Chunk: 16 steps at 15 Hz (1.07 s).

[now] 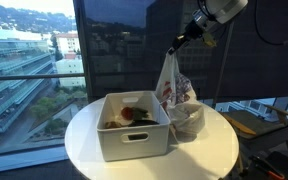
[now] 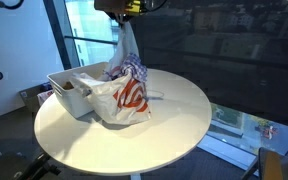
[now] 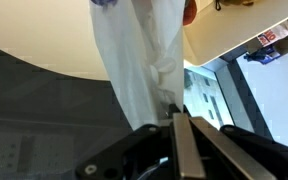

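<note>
I need to lower my gripper next toward the bag's bulging body (image 2: 124, 92), which is below. The bag's top is stretched tight, so this will loosen it and let me release it.
A white plastic bag (image 1: 176, 95) with red and blue print stands on the round white table (image 1: 214, 150), its top pulled up into a stretched strip. My gripper (image 1: 177, 44) is shut on that strip above the bag. From the opposite side the bag (image 2: 124, 92) bulges beside the bin, and the gripper (image 2: 122, 15) holds its neck near the top edge. In the wrist view the bag (image 3: 139, 55) hangs as a pale strip that runs into the closed fingers (image 3: 188, 140).
A white plastic bin (image 1: 134, 125) with several items inside, one of them red, stands on the table next to the bag; it shows again as the bin (image 2: 72, 90). Large windows stand behind the table. The table edge (image 2: 199, 130) lies near.
</note>
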### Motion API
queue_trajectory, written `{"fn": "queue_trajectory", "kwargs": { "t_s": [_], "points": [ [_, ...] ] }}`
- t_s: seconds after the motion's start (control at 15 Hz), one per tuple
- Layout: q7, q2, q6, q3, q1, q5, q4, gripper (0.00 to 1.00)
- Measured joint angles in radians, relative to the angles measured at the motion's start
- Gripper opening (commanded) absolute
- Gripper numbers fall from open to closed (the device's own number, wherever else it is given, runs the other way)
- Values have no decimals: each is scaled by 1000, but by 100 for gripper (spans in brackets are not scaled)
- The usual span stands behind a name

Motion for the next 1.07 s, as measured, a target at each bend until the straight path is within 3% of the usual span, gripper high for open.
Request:
{"fn": "queue_trajectory", "kwargs": {
  "t_s": [0.13, 0.2, 0.33, 0.6, 0.93, 1.07],
  "points": [
    [14, 11, 5, -11, 4, -22, -13, 2],
    [28, 24, 5, -18, 4, -38, -18, 27],
    [52, 62, 5, -31, 4, -69, -23, 29],
    [133, 130, -9, -40, 3, -158, -23, 60],
    [376, 131, -118, -55, -7, -387, -31, 97],
    [438, 111, -130, -68, -13, -428, -40, 100]
  ]
}}
